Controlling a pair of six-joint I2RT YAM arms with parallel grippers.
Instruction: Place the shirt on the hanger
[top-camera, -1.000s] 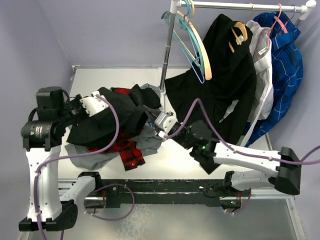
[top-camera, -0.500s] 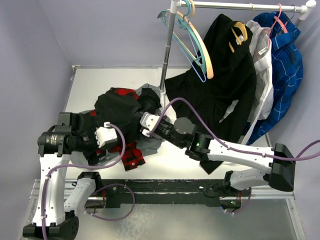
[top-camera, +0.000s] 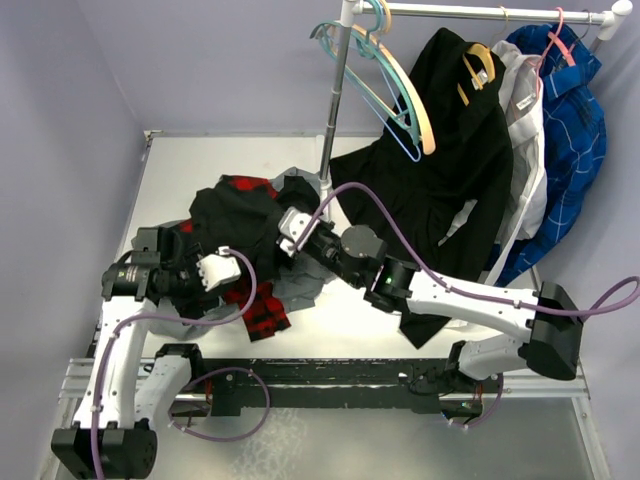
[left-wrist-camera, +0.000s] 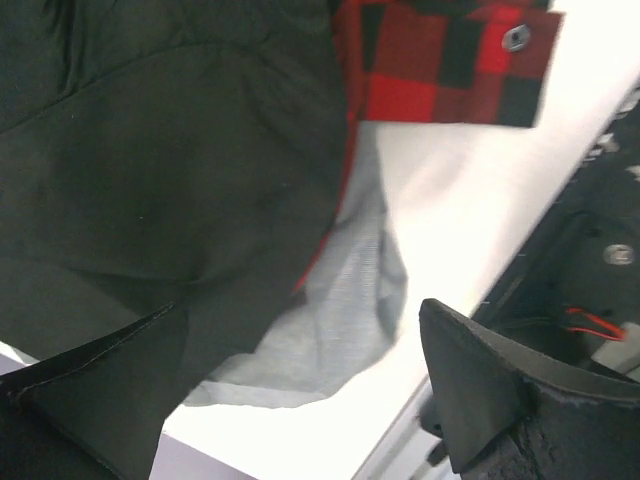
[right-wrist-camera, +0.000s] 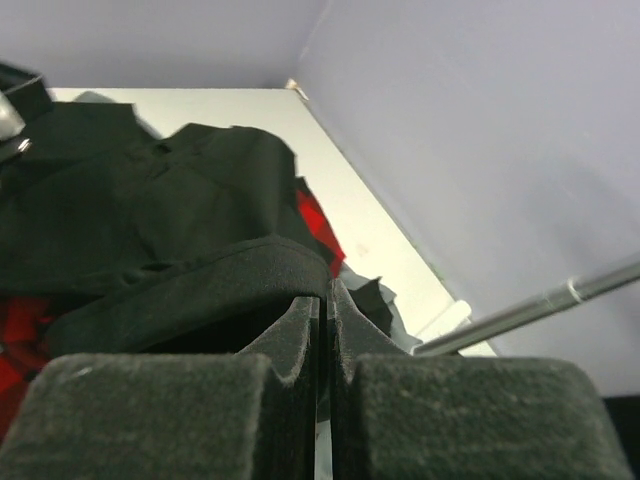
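My right gripper is shut on one side of the shirt. My left gripper needs to come down open next onto the shirt's edge by the grey cloth (left-wrist-camera: 243, 342) and close.
The black shirt (top-camera: 235, 215) lies bunched on the table (top-camera: 190, 160), on top of other clothes. My right gripper (top-camera: 290, 232) is at its right edge, shut, and a fold of the shirt (right-wrist-camera: 150, 200) sits right over the closed tips (right-wrist-camera: 325, 295). Near the heap's front left, my left gripper (top-camera: 215, 270) stands wide open with nothing between its fingers. In its own view the left gripper (left-wrist-camera: 300, 400) hovers over grey cloth, with the shirt (left-wrist-camera: 150, 150) beyond it. The tan wooden hanger (top-camera: 412, 95) hangs bare on the rail beside teal hangers.
A red-and-black plaid shirt (top-camera: 262, 310) and a grey garment (top-camera: 300, 285) lie under the heap. The rail (top-camera: 480, 12) on its pole (top-camera: 335, 110) carries a long black garment (top-camera: 440, 180), a white shirt (top-camera: 525, 150) and a blue shirt (top-camera: 570, 130).
My left gripper opened, let go of the shirt and dropped toward the table's near edge. The right gripper slid left with the fabric. The shirt slumped into a tighter heap.
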